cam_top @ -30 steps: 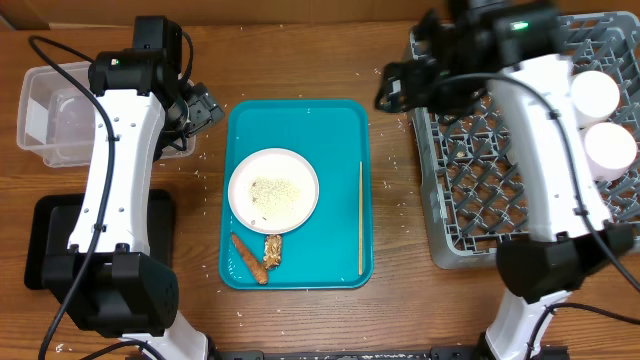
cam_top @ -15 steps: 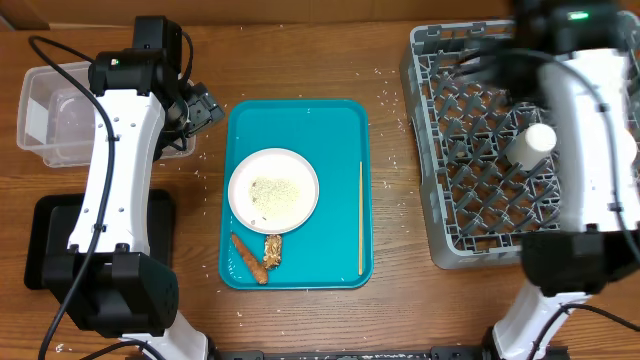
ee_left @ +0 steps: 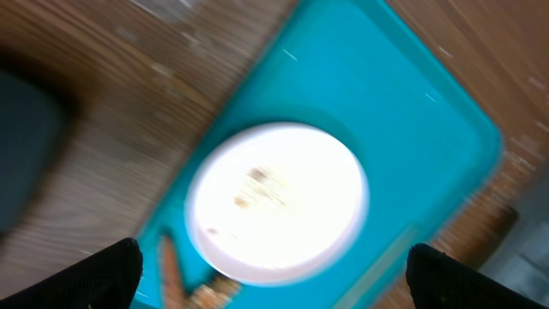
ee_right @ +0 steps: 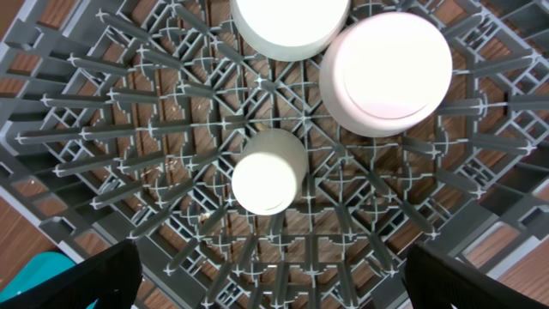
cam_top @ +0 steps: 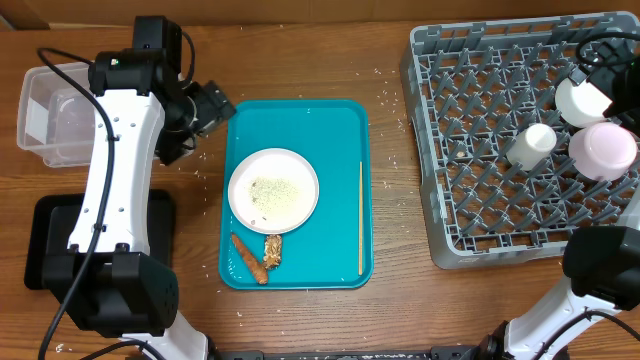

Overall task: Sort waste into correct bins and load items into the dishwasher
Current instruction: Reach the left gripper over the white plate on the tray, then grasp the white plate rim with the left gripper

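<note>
My left gripper shifts toward the wooden stick and lowers onto the plate's rim facing it next, since bare tray lies between the white plate [cam_top: 273, 190] and the stick.
A white plate [cam_top: 273, 190] with rice grains on it sits on the teal tray [cam_top: 340, 130]. In front of it lie an orange carrot stick [cam_top: 248, 258] and a brown food chunk [cam_top: 273, 250]. My left gripper [cam_top: 207, 104] hangs open at the tray's far-left corner. In its blurred wrist view the plate [ee_left: 279, 202] lies below the empty left gripper [ee_left: 274, 287]. The grey dishwasher rack [cam_top: 480, 150] holds a small cup [cam_top: 530, 145] and two bowls [cam_top: 583, 97] [cam_top: 603, 148]. My right gripper [ee_right: 274, 287] is open and empty above the cup [ee_right: 268, 172].
A clear tub [cam_top: 50, 115] stands at the far left, with a shallow black tray [cam_top: 50, 240] in front of it. A thin wooden stick [cam_top: 361, 218] lies along the teal tray's right side. Loose rice grains dot the wooden table around the tray.
My right arm has swung from over the rack's left side to the far right edge, and the cup now shows in the rack. My left gripper has shifted slightly toward the teal tray.
</note>
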{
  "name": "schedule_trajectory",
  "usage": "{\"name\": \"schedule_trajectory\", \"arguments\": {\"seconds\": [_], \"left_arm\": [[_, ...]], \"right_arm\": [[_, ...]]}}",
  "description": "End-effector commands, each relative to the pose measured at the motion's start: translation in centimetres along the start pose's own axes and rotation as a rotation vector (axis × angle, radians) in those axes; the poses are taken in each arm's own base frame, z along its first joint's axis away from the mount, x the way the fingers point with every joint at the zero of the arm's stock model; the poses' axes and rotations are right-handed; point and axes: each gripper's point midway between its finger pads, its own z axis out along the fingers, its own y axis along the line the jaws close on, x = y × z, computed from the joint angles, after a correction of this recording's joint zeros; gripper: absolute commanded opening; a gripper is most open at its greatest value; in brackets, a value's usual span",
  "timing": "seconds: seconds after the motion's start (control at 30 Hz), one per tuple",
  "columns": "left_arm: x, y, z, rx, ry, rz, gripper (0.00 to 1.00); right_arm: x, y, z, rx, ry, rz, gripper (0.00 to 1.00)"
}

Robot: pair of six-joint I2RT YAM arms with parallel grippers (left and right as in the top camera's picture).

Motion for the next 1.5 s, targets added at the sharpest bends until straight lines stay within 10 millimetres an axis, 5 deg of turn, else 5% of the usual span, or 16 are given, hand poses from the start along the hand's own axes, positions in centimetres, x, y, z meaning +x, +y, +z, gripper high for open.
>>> {"name": "schedule_trajectory", "arguments": {"seconds": [0.0,0.13,0.3,0.57,0.67,0.8,0.9,1.27,1.47], "left_arm": [[3.6,-4.7,-1.2,0.243,0.189,-0.002,1.00],[7.5,-7.1,-1.5,0.313,0.272,0.233,1.00],[11.2,-5.0,0.1,0.009,0.226,0.336,1.00],[13.6,-9.1,1.0,-0.039,0.030,0.539,1.00],[13.4,-10.7,1.3,-0.022,-0.053,0.563,0.82],[12.5,-10.8,2.0,-0.085,-0.151,0.490,0.74],[12.4,-10.8,3.6,-0.129,-0.150,0.478,0.66],[13.0,-9.1,13.2,-0.318,-0.026,0.497,0.59],[13.3,-7.8,16.7,-0.388,0.004,0.428,0.56]], "right_arm": [[-0.2,0.7,-2.8,-0.062,-0.062,0.007,1.00],[-0.2,0.7,-2.8,-0.062,-0.062,0.007,1.00],[-0.2,0.7,-2.7,-0.062,-0.061,0.007,1.00],[-0.2,0.7,-2.7,-0.062,-0.061,0.007,1.00],[-0.2,0.7,-2.7,-0.062,-0.061,0.007,1.00],[-0.2,0.7,-2.7,-0.062,-0.061,0.007,1.00],[-0.2,0.7,-2.7,-0.062,-0.061,0.007,1.00],[-0.2,0.7,-2.7,-0.062,-0.061,0.007,1.00],[-0.2,0.7,-2.7,-0.062,-0.061,0.007,1.00]]}}
